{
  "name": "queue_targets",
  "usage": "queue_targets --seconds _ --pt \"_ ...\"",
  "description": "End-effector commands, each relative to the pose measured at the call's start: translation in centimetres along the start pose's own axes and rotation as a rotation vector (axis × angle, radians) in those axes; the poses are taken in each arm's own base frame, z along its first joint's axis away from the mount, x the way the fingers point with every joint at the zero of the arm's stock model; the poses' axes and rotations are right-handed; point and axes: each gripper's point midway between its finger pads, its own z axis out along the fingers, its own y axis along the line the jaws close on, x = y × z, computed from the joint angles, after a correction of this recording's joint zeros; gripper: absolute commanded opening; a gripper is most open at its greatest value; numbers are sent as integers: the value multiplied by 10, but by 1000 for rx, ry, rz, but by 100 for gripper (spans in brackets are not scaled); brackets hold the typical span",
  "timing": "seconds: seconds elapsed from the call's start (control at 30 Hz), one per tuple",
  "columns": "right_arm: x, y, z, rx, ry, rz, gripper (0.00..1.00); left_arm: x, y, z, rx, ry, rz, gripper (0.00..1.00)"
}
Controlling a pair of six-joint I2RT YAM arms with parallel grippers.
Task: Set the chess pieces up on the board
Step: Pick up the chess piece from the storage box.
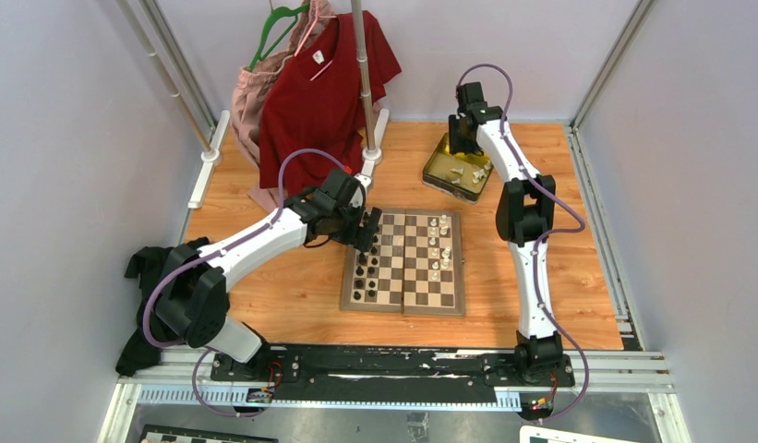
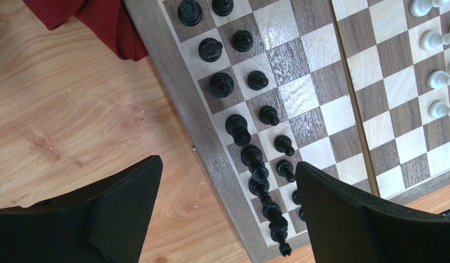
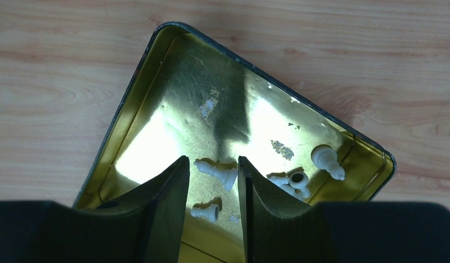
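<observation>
My right gripper is open but still too high to grip a toppled white piece (image 3: 216,172) in the gold tin (image 3: 211,82), so next it needs to move back and down onto one.
The board (image 1: 446,301) lies mid-table with black pieces (image 2: 238,129) in two columns on its left side and white chess pieces (image 1: 439,247) on its right side. Over the board's (image 2: 305,93) left edge my left gripper (image 2: 228,164) hangs wide open and holds nothing, with the black row below it. Above the gold tin (image 3: 211,82) my right gripper (image 3: 212,160) stands open. A white piece (image 3: 217,171) lies on its side in the tin below the fingers, untouched. Another white piece (image 3: 206,211) lies lower down, and more white pieces (image 3: 292,183) lie to the right.
The gold tin (image 1: 442,167) sits at the back right of the board. A red shirt (image 1: 319,92) and a pink garment hang on a rack at the back left, and the red cloth (image 2: 91,22) reaches near the board's corner. A black cloth (image 1: 149,268) lies at the left.
</observation>
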Motion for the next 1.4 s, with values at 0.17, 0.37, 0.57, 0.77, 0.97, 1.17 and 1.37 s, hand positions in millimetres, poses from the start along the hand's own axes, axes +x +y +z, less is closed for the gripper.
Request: queue_targets --seconds 0.17,0.37,0.57,0.77,0.97,1.17,1.37 --pt "35 12 9 -137 104 -277 43 -9 -1 -1 11 -12 8 98" --pt "49 16 4 -184 138 -303 43 -8 -3 0 20 -7 7 97" --pt "63 14 3 -188 172 -315 40 -8 -4 1 26 -6 6 97" --pt "67 11 6 -179 187 -311 18 -7 -5 1 29 -6 4 97" --pt "61 8 4 -156 170 -309 0 -6 -5 1 29 -7 1 97" --pt "41 9 -7 -138 91 -288 0 -7 -5 -1 31 -14 -5 97" --pt "19 17 -32 -164 7 -231 0 -13 -8 -5 44 -34 -11 97"
